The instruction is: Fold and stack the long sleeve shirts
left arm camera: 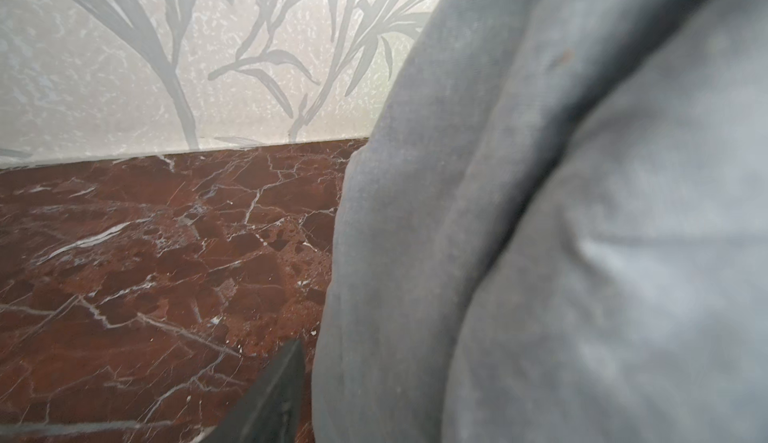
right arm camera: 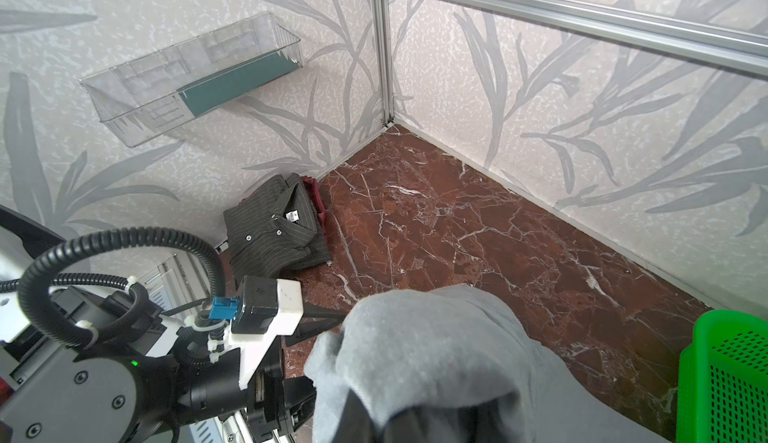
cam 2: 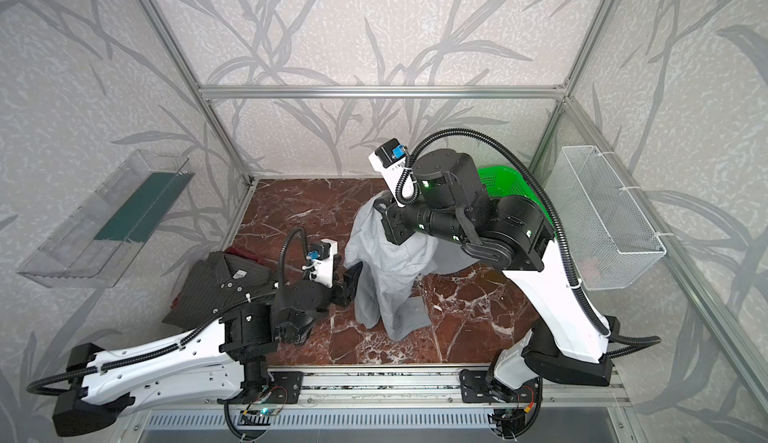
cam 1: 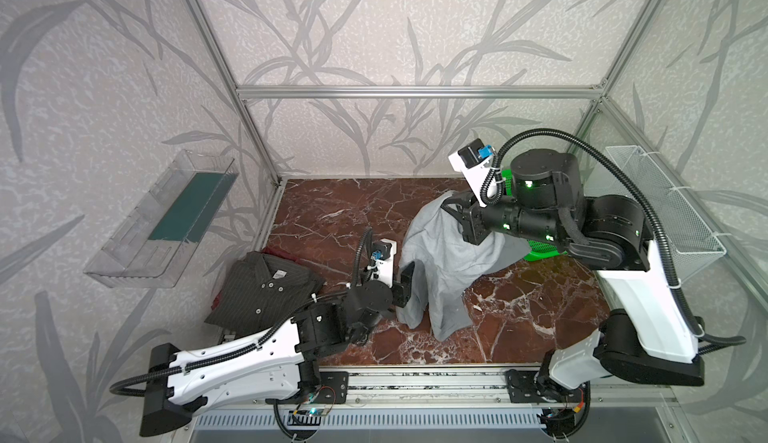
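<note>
The shirt hangs bunched, so its top goes down next with my right gripper, away from my left gripper, toward the floor (cam 1: 496, 254) (right arm camera: 633, 373) beside the green mesh basket, for release.
The plain grey shirt (cam 1: 444, 254) (cam 2: 390, 262) hangs bunched above the marble floor, its lower end resting on the floor. My right gripper (cam 1: 451, 208) (right arm camera: 384, 420) is shut on the shirt's top, with cloth draped over its fingers. My left gripper (cam 1: 409, 285) (cam 2: 353, 281) is at the shirt's left edge, open, its jaws straddling the fabric. In the left wrist view one finger (left arm camera: 274, 395) shows beside the cloth (left arm camera: 540, 212); the other finger is hidden behind it. The dark pinstriped shirt (cam 1: 266, 291) (right arm camera: 274, 233) lies folded at the left wall.
A dark red cloth (cam 1: 286, 254) peeks out from under the pinstriped shirt. A green mesh basket (cam 1: 540, 250) (right arm camera: 727, 378) lies behind the right arm. A clear tray (cam 1: 166, 220) hangs on the left wall and a white wire basket (cam 1: 665, 212) on the right wall.
</note>
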You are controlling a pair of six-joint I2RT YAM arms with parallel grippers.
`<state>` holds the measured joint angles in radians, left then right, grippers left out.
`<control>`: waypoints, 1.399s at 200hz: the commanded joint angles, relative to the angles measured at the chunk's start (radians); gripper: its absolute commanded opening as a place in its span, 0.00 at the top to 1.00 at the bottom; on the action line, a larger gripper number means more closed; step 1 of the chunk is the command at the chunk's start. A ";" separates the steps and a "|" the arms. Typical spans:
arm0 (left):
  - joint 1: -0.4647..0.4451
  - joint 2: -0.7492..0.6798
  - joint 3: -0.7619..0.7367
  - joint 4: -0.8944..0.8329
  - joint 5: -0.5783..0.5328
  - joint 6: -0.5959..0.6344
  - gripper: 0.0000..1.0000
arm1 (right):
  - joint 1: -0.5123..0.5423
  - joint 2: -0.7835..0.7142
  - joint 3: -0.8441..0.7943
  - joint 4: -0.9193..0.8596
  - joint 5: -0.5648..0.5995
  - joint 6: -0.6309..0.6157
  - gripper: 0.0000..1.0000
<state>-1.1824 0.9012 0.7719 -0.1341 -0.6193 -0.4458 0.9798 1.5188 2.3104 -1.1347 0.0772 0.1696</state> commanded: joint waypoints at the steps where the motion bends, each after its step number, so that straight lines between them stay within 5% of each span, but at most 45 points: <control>1: 0.010 0.008 -0.014 0.090 0.058 0.016 0.47 | -0.002 -0.037 0.019 0.032 -0.014 0.006 1.00; 24: 0.033 0.003 -0.013 0.118 0.091 0.027 0.64 | -0.003 -0.054 -0.001 0.043 0.009 0.005 1.00; 46: 0.071 -0.031 0.009 0.053 0.093 0.020 1.00 | -0.003 -0.076 -0.016 0.049 0.075 -0.012 1.00; 72: 0.133 -0.097 0.057 -0.073 0.115 0.036 1.00 | -0.030 -0.087 -0.013 0.038 0.161 -0.045 1.00; 107: 0.258 -0.104 0.226 -0.286 0.209 0.092 1.00 | -0.144 -0.109 -0.048 0.042 0.112 -0.018 1.00; 157: 0.351 0.083 0.650 -0.691 0.302 0.280 1.00 | -0.339 -0.132 -0.163 0.049 0.126 0.017 1.00; 182: 0.391 0.196 0.770 -0.892 0.469 0.277 1.00 | -0.441 -0.126 -0.256 0.062 0.049 0.059 1.00; 212: 0.411 0.242 0.654 -0.935 0.630 0.222 1.00 | -0.520 -0.140 -0.422 0.131 -0.033 0.096 1.00; 254: 0.488 0.197 0.414 -0.756 0.807 0.093 1.00 | -0.598 -0.126 -0.686 0.255 -0.172 0.185 1.00; 280: 0.519 0.237 0.364 -0.693 0.878 0.034 1.00 | -0.595 -0.171 -0.784 0.314 -0.224 0.236 0.64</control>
<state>-0.6952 1.1381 1.1603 -0.8265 0.1642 -0.3325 0.4091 1.4117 1.5730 -0.9443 -0.1390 0.3328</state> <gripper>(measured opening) 0.048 0.261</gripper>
